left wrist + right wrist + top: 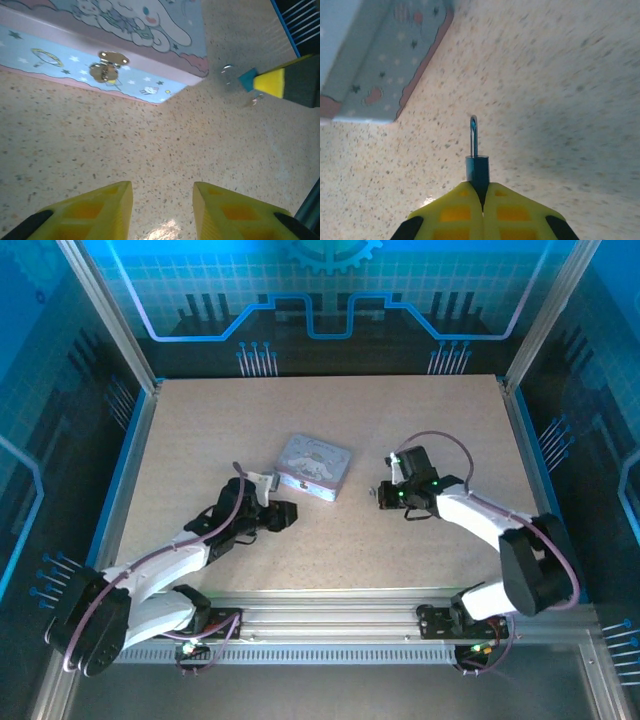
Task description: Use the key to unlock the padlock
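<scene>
My right gripper must next move the padlock (478, 170) toward the tin, lower it onto this clear spot and let go.
My right gripper (482, 192) is shut on the padlock (478, 170), a small dark bluish body. Its thin silvery shackle (474, 134) points away from the fingers, just above the table. In the left wrist view the padlock (247, 80) sticks out of the right gripper's yellow fingertip (272, 82), to the right of the tin. A tiny silvery piece (255, 101) sits just below it; I cannot tell whether it is the key. My left gripper (162, 192) stands open over bare table in front of the tin, holding nothing. From above, left gripper (285, 515) and right gripper (383, 495) flank the tin.
The pale cartoon-printed tin box (314, 466) lies mid-table, its metal clasp (107, 67) facing my left gripper. Blue-edged frame rails (135, 440) border the speckled tabletop (330, 410), which has free room behind the tin.
</scene>
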Controlling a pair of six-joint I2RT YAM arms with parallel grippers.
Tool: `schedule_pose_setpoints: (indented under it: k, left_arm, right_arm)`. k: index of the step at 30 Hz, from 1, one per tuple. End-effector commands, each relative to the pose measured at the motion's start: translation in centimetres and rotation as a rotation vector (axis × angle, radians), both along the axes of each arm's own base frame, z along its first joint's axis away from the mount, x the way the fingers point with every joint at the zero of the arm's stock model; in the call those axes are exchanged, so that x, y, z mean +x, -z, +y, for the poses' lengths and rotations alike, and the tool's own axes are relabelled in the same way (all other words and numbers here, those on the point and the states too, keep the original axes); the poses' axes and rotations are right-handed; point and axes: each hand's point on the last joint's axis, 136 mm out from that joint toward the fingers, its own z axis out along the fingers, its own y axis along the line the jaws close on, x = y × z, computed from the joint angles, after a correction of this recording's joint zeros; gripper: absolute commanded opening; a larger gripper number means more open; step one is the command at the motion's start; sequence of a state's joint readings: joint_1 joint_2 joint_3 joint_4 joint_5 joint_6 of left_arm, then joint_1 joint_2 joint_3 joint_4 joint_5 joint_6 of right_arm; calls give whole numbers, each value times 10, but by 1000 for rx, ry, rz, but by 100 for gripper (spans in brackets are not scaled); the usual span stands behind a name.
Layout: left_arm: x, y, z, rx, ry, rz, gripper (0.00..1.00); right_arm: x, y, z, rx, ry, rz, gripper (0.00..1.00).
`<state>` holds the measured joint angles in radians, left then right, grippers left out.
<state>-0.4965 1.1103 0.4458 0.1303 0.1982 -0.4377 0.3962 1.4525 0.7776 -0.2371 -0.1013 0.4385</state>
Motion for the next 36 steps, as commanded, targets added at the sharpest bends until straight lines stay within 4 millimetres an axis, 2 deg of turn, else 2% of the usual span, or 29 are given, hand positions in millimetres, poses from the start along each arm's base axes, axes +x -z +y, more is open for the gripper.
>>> schedule_pose_setpoints:
  k: [1,5,7,11,15,19,21,23,27,29,31,34,36]
  left_arm:
    - [1,1,-4,37,-4,3,38]
    - [-1,4,1,78,-15,2,41]
    - [-2,5,7,116,-22,-4,42]
    - [-1,-1,18,176,-38,-34,44]
    - [4,-9,26,192,-59,-56,46]
    - [14,-22,40,205,-86,-64,50]
    - [22,-30,52,240,-108,-82,55]
    - [33,-43,69,292,-152,-116,69]
    - [52,-60,102,361,-249,-160,98]
    - [61,-65,121,348,-318,-170,99]
    - [67,-64,142,368,-383,-197,99]
    - [74,-62,174,410,-487,-273,99]
    - [74,-55,180,479,-464,-376,99]
  right_arm:
    - [10,-2,24,146,-30,43,0]
    - [27,18,18,192,24,85,0]
    - [31,29,12,193,49,114,4]
    - [31,40,3,154,77,138,22]
    - [28,33,-9,100,110,110,43]
    - [25,1,-27,36,137,21,61]
    - [24,-17,-39,-12,155,-37,73]
    - [23,-46,-55,-59,176,-129,83]
    - [20,-90,-96,-163,258,-296,92]
    - [18,-105,-123,-232,327,-369,100]
    - [18,-113,-144,-281,373,-431,100]
    - [24,-119,-162,-324,364,-556,100]
    - [25,-115,-170,-323,382,-616,100]
